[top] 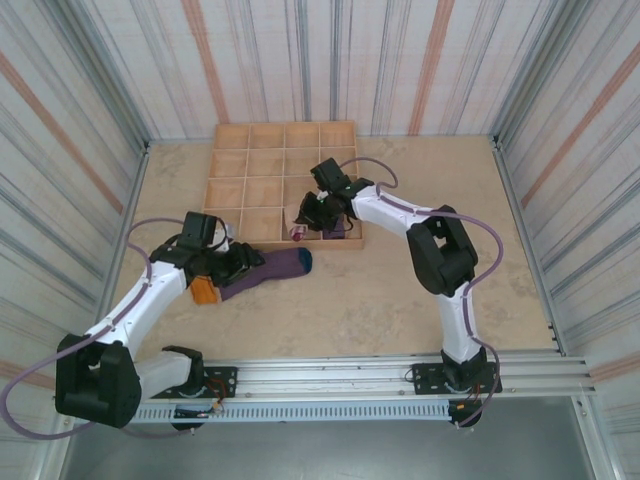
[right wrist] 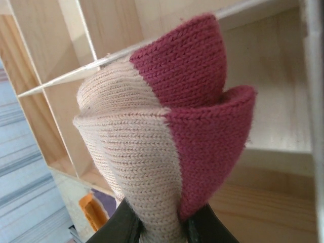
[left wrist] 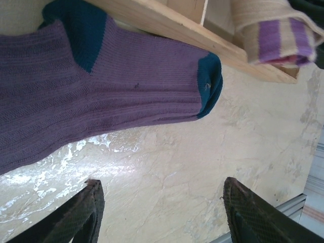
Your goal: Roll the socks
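The tan sock in my right gripper should come down next, into the near row of the tray.
A purple sock (top: 272,270) with an orange cuff (top: 205,291) and teal toe (top: 303,260) lies flat on the table just in front of the wooden tray. My left gripper (top: 236,263) hovers over its middle. In the left wrist view the left gripper (left wrist: 162,195) is open above bare table, with the purple sock (left wrist: 101,91) beyond the fingertips (left wrist: 92,200). My right gripper (right wrist: 162,225) is shut on a rolled tan sock with a red toe (right wrist: 152,131). It holds the roll (top: 298,231) over the tray's near row, and the striped cuff (left wrist: 278,35) faces the left wrist camera.
The wooden grid tray (top: 285,150) sits at the back centre, its front rail (left wrist: 167,25) close to the purple sock. Striped walls close in the table on three sides. A metal rail (top: 380,375) runs along the near edge.
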You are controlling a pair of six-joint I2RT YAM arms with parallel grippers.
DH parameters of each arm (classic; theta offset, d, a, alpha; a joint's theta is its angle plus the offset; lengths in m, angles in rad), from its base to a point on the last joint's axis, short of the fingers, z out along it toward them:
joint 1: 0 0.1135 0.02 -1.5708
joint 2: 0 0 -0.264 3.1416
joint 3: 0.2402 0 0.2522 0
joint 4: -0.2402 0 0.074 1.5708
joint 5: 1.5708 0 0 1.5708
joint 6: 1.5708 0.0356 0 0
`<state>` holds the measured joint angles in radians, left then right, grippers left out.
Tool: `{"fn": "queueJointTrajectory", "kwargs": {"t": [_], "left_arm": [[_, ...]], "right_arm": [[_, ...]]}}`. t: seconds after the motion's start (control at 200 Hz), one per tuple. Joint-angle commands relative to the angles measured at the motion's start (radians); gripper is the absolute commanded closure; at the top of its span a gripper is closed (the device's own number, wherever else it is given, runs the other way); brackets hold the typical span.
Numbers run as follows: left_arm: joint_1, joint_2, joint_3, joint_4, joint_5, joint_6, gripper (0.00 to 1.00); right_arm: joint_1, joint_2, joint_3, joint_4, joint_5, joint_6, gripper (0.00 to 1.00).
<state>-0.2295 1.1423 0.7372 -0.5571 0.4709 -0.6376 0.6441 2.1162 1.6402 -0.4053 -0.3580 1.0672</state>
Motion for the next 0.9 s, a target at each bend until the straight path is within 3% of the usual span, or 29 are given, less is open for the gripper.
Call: {"fn": "queueJointTrajectory", "kwargs": {"t": [0.0, 0.331, 0.611, 0.832, 0.892], "left_arm": [[0.011, -0.007, -0.013, -0.032, 0.023, 0.045, 0.36], [0.015, 0.034, -0.024, 0.012, 0.046, 0.047, 0.36], [0.016, 0.049, -0.015, 0.011, 0.054, 0.057, 0.36], [0.015, 0.074, -0.024, 0.033, 0.058, 0.056, 0.36], [0.015, 0.09, -0.028, 0.047, 0.058, 0.056, 0.36]], "right_arm": [[0.007, 0.051, 0.055, -0.038, 0.018, 0.072, 1.0], [0.018, 0.124, 0.098, 0.012, 0.119, 0.064, 1.0], [0.046, 0.162, 0.098, 0.071, 0.241, -0.033, 1.0], [0.071, 0.182, 0.057, 0.114, 0.241, -0.1, 1.0], [0.075, 0.188, 0.033, 0.144, 0.237, -0.115, 0.93]]}}
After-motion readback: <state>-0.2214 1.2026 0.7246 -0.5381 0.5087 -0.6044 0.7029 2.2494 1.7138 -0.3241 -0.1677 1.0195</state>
